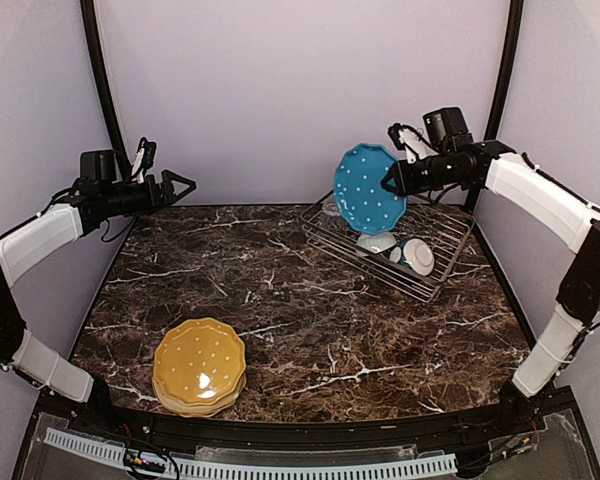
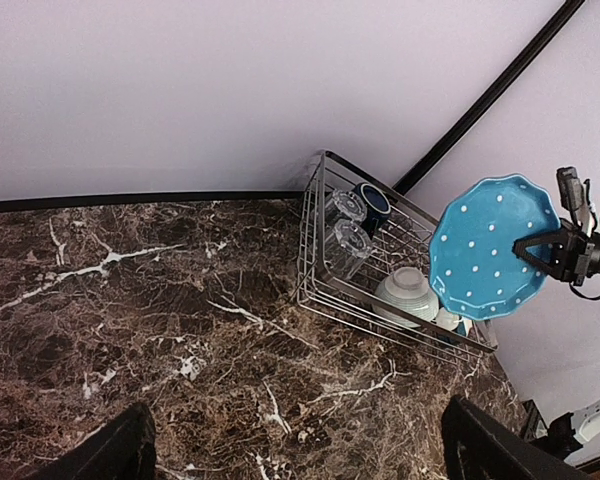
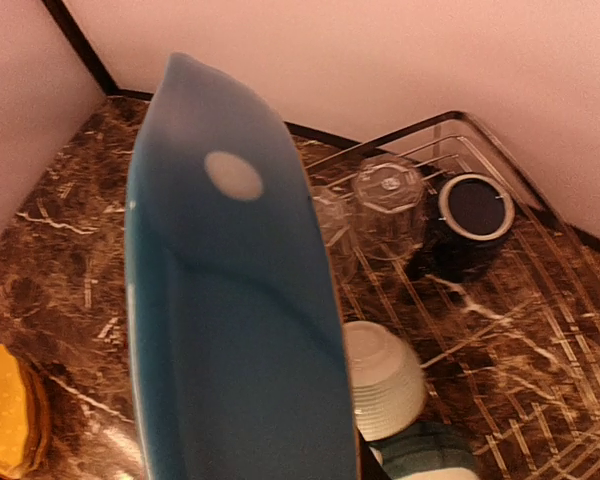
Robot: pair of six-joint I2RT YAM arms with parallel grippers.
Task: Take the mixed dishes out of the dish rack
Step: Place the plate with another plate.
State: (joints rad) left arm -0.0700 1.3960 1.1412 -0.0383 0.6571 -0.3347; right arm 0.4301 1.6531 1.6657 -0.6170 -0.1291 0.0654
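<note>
My right gripper will next move back and down over the stacked yellow plates, tilt the blue plate flatter and let go of it, because their scalloped shapes match.
My right gripper (image 1: 392, 182) is shut on the rim of the blue plate with white dots (image 1: 369, 188) and holds it on edge in the air above the dish rack (image 1: 450, 245). The plate fills the right wrist view (image 3: 235, 330) and also shows in the left wrist view (image 2: 490, 246). In the rack (image 2: 318, 225) lie two clear tumblers (image 2: 346, 240), a navy mug (image 3: 467, 222), a white bowl (image 3: 382, 380) and a second bowl (image 1: 416, 256). My left gripper (image 1: 185, 185) is open and empty, raised at the back left. Yellow plates (image 1: 199, 365) are stacked at the front left.
The dark marble table (image 1: 310, 310) spans the view between the plate stack and the rack. Black frame posts (image 1: 100, 70) stand at the back corners against the pale wall.
</note>
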